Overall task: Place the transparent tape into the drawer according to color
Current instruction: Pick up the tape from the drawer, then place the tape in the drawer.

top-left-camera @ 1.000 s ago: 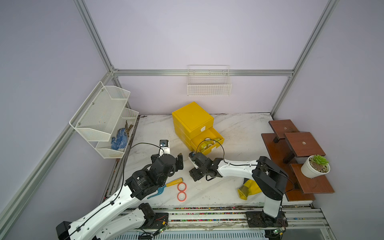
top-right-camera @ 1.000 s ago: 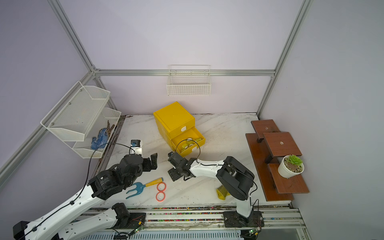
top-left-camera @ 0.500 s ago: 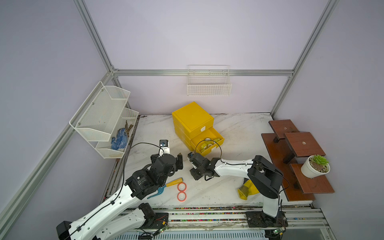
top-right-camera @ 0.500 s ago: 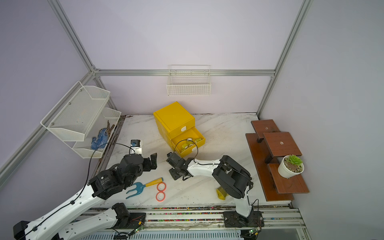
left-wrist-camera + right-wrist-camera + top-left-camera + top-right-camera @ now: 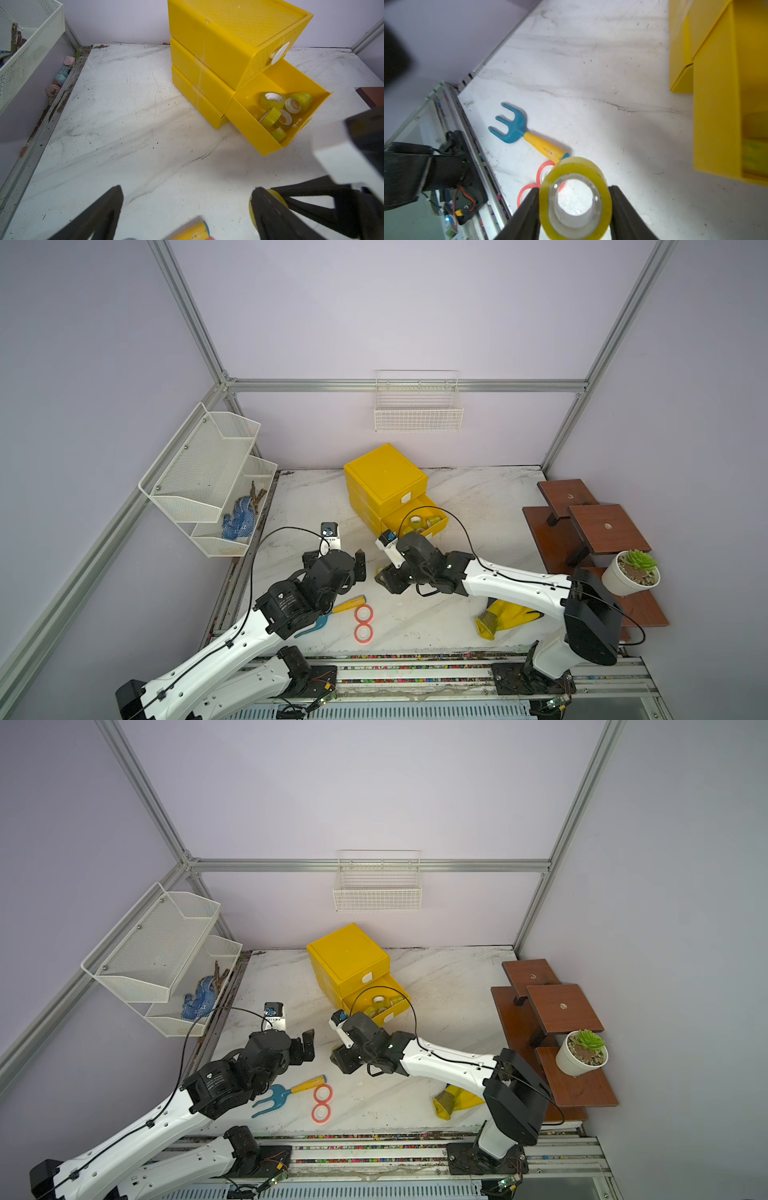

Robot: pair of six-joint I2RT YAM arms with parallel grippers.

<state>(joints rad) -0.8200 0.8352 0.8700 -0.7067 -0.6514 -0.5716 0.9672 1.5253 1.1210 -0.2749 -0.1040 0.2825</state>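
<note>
I will swing my right gripper outward over the open drawer (image 5: 756, 146) with its yellow-green rolls, which lies outward of the gripper, and release the tape roll (image 5: 575, 166) there.
My right gripper (image 5: 574, 200) is shut on a yellow-green transparent tape roll (image 5: 575, 166) with a white core, one finger on each side of it. In both top views this gripper (image 5: 384, 576) (image 5: 338, 1058) is over the table, in front of the yellow cabinet. The cabinet's open drawer (image 5: 436, 529) (image 5: 249, 124) holds several yellow-green rolls (image 5: 272, 100). Two pink-red rings (image 5: 363, 614) (image 5: 363, 632) lie flat near the front edge. My left gripper (image 5: 188, 192) is open and empty, just left of the right one.
A blue garden fork (image 5: 332, 612) with a yellow handle lies beside the rings. A yellow glove (image 5: 503, 616) lies under the right arm. Brown stepped shelves with a potted plant (image 5: 631, 572) stand at the right. A white mesh rack (image 5: 208, 472) hangs at the left.
The right gripper's jaws have closed onto the yellow-green roll, and that arm has risen. The left arm has stayed where it was, open.
</note>
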